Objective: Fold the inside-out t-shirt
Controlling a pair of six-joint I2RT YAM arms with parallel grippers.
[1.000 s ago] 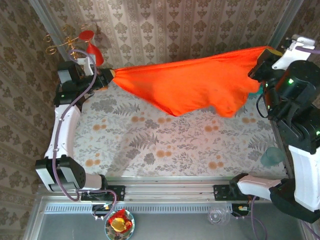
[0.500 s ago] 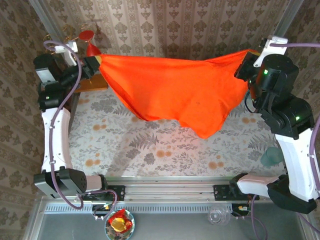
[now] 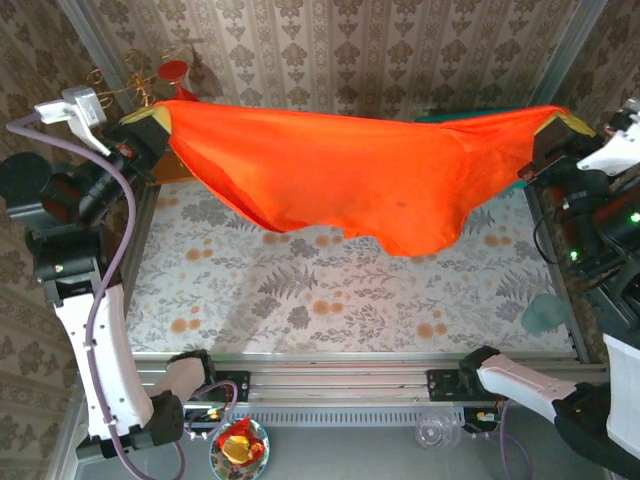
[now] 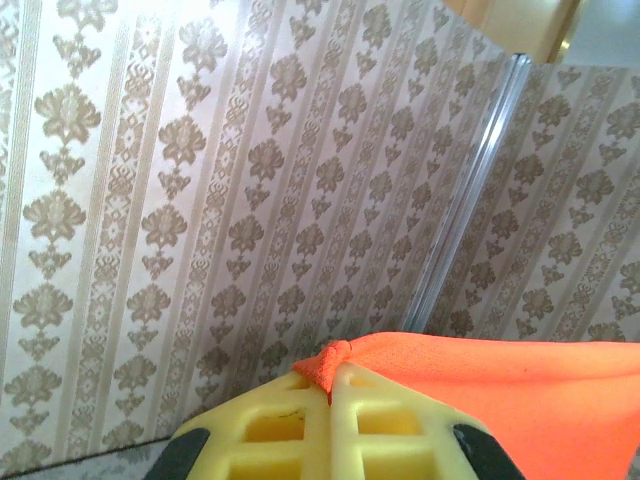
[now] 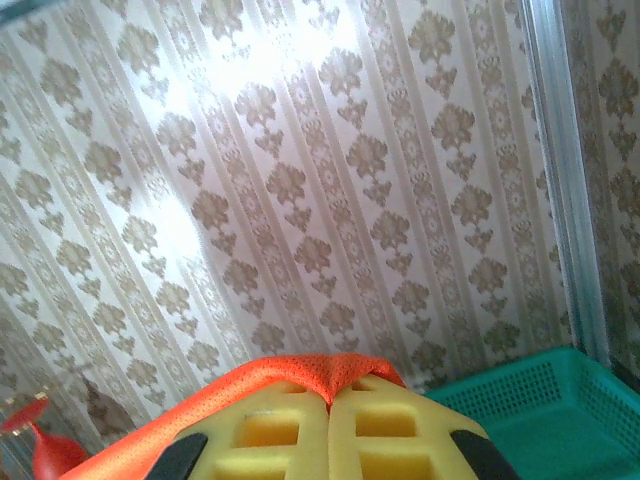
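Note:
Next, my right gripper brings the raised corner down and outward to a spot above the tabletop beside the green basket and releases it there, letting it drop.
The bright orange-red inside-out t-shirt point(image 3: 350, 185) hangs stretched in the air above the floral table, its lower edge sagging towards the middle right. My left gripper point(image 3: 158, 118) is shut on its left corner, high at the far left. My right gripper point(image 3: 560, 128) is shut on the opposite corner at the far right. In the left wrist view the yellow fingers point(image 4: 285, 420) pinch a tuft of the t-shirt point(image 4: 335, 362), and cloth spreads to the right point(image 4: 540, 390). From the right wrist the yellow fingers point(image 5: 395, 420) clamp a fold of the t-shirt point(image 5: 320, 372).
A red ornament on a gold stand point(image 3: 172, 72) sits at the back left corner, next to an orange-brown block point(image 3: 172, 165). A green basket point(image 5: 540, 410) lies at the back right. A teal object point(image 3: 545, 312) sits at the table's right edge. Patterned walls enclose the table point(image 3: 300, 290).
Both arms have lifted and pulled apart, the left moving further left and the right further right. The t-shirt is now stretched wider and higher over the table.

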